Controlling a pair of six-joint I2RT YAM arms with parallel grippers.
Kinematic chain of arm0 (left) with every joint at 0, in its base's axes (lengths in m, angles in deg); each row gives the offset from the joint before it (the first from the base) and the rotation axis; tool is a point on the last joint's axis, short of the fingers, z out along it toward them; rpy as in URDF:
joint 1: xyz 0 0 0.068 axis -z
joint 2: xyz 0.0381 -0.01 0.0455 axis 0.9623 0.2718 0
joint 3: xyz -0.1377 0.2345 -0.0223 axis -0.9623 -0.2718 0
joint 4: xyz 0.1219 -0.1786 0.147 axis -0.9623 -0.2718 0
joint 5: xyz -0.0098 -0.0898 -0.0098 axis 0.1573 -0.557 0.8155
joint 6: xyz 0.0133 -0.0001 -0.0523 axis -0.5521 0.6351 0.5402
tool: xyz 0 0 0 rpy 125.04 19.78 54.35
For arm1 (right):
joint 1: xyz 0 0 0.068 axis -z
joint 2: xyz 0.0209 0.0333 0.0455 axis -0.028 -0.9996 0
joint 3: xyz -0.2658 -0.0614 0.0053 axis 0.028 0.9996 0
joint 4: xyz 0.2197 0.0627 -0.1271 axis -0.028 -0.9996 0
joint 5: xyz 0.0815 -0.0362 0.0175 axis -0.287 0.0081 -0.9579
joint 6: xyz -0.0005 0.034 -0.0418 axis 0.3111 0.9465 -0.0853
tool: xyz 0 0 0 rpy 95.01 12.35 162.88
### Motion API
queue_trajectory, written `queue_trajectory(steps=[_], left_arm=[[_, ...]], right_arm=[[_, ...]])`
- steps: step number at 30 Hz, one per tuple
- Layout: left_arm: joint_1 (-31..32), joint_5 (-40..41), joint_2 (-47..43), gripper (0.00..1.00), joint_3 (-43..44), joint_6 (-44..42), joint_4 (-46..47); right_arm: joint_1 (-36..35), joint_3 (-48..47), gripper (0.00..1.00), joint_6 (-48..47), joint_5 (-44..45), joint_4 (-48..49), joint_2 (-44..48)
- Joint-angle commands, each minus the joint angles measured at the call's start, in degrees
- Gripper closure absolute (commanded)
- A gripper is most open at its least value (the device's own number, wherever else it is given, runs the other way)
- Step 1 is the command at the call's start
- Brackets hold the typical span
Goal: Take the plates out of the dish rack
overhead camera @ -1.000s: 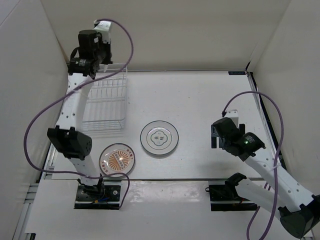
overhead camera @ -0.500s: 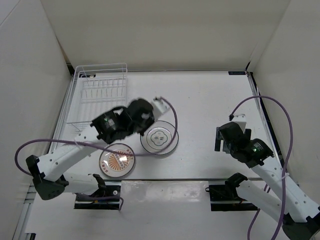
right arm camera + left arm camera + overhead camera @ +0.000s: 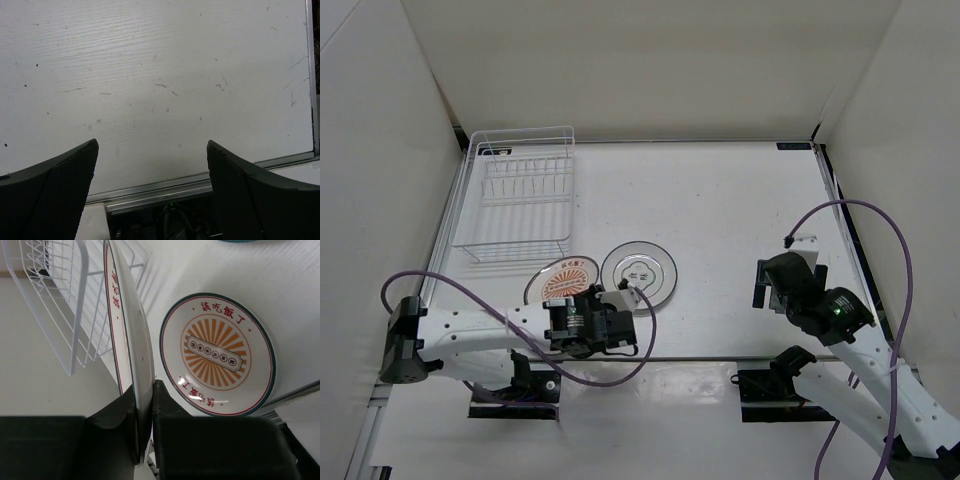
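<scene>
My left gripper lowers and tilts next, tipping the edge-on plate over the flat orange sunburst plate [image 3: 561,280], which lies below, and releases the edge-on plate's rim.
The white wire dish rack [image 3: 520,200] stands at the back left; I see no plate in it. A white-grey plate [image 3: 638,275] lies flat mid-table. My left gripper [image 3: 568,303] is shut on the rim of an orange-patterned plate [image 3: 563,280], held low near the front edge. In the left wrist view the gripper [image 3: 144,390] clamps this plate [image 3: 135,330] edge-on, beside a second orange sunburst plate [image 3: 217,355] lying flat on the table. The rack [image 3: 75,305] shows behind. My right gripper [image 3: 765,280] is open and empty over bare table [image 3: 152,145].
White walls enclose the table on three sides. A metal strip [image 3: 165,187] marks the table's front edge just below the right gripper. The left arm's purple cable [image 3: 450,290] loops over the front left.
My left arm has swung from the back left down to the front edge. An orange plate now shows tilted in front of the rack. The right arm has drawn back slightly.
</scene>
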Motion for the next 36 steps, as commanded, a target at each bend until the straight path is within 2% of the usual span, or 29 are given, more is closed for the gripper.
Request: queue_trajectory(steps=[1, 8, 16, 18, 20, 23, 32, 36], left_arm=[[2.7, 4.7, 1.0, 1.00, -2.3, 8.7, 0.1], [5.1, 4.3, 8.4, 1.00, -3.6, 16.4, -0.9], [5.7, 3.4, 15.3, 0.99, -5.6, 15.8, 3.7], [4.7, 3.3, 17.2, 0.99, -5.6, 16.0, 2.8], [3.8, 3.1, 18.3, 0.99, -5.6, 20.9, -1.5], [4.3, 0.1, 18.1, 0.99, -7.5, 22.2, -0.2], [3.8, -1.8, 20.3, 0.86, -8.7, 26.2, 0.0], [3.8, -2.5, 21.9, 0.66, -8.0, 28.3, -0.9]], right_arm=[[-0.2, 0.8, 0.10, 1.2, 0.3, 0.0, 0.4], [-0.4, 1.4, 0.10, 1.1, -0.1, 0.7, 0.0], [-0.3, 1.7, 0.10, 0.5, -1.2, 1.1, -0.6], [-0.4, 1.7, 0.10, 0.5, -1.4, 1.2, -0.8], [-0.2, 1.7, 0.10, 0.5, -1.3, 1.1, -0.9], [-0.4, 1.9, 0.10, 0.5, -1.5, 1.4, -0.8], [-0.3, 2.0, 0.10, 0.1, -2.3, 1.7, -1.2], [-0.4, 1.9, 0.10, 0.0, -2.3, 1.6, -1.6]])
